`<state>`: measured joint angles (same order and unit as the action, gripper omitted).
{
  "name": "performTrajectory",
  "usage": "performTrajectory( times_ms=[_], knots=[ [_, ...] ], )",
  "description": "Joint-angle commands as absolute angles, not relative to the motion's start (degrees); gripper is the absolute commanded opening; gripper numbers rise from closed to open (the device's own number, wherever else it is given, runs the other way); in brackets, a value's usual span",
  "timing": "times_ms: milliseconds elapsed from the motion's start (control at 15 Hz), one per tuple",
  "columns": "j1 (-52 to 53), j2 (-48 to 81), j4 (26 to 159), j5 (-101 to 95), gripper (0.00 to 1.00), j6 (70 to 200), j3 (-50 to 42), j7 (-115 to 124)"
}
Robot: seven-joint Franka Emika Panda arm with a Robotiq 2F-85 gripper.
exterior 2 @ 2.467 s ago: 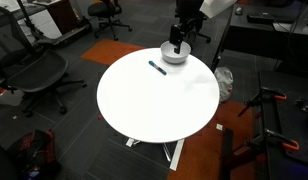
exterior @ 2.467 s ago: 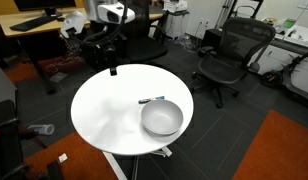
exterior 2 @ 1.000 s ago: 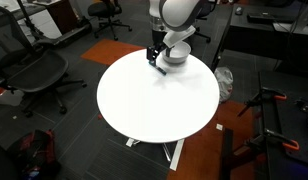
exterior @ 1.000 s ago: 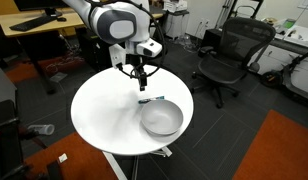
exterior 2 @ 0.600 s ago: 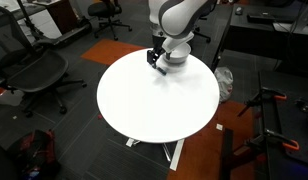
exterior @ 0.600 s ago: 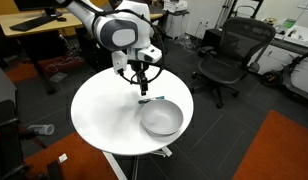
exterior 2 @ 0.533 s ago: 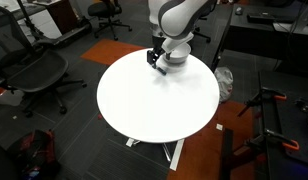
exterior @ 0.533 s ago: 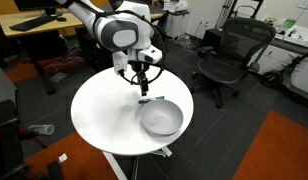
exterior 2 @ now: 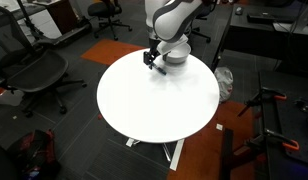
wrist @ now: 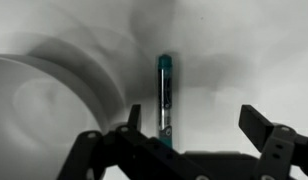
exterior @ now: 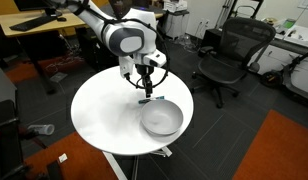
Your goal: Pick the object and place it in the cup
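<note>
My gripper comes down onto the stick's dark middle (exterior: 153, 99) (wrist: 165, 104) next and closes on it, as the stick already lies below, between the open fingers.
The object, a thin dark teal stick (wrist: 164, 95), lies on the white round table (exterior: 104, 110) in the wrist view, close to the left finger of my open gripper (wrist: 194, 120). In an exterior view the stick (exterior: 147, 99) shows just below my gripper (exterior: 145, 88), beside the cup, a wide silver-grey bowl (exterior: 161, 119). In an exterior view my gripper (exterior 2: 150, 60) hovers next to the bowl (exterior 2: 175, 57), and the stick is partly hidden there. The bowl's rim (wrist: 54, 80) curves at the left of the wrist view.
Black office chairs (exterior: 229, 55) (exterior 2: 34, 70) stand around the table. A desk with a monitor (exterior: 34, 22) is behind. An orange carpet patch (exterior: 279, 150) lies on the floor.
My gripper has come down and shifted a little toward the stick and bowl. The stick and bowl have not moved.
</note>
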<state>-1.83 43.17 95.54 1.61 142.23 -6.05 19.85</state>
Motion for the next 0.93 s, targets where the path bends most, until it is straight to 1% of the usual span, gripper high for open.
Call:
performTrajectory(
  times_ms=[0,867],
  knots=[
    [-1.51,46.52,91.24,3.09,1.0,141.98,-6.79,20.76],
    [-1.64,52.66,84.53,2.96,1.0,141.21,-8.18,20.96]
  ],
)
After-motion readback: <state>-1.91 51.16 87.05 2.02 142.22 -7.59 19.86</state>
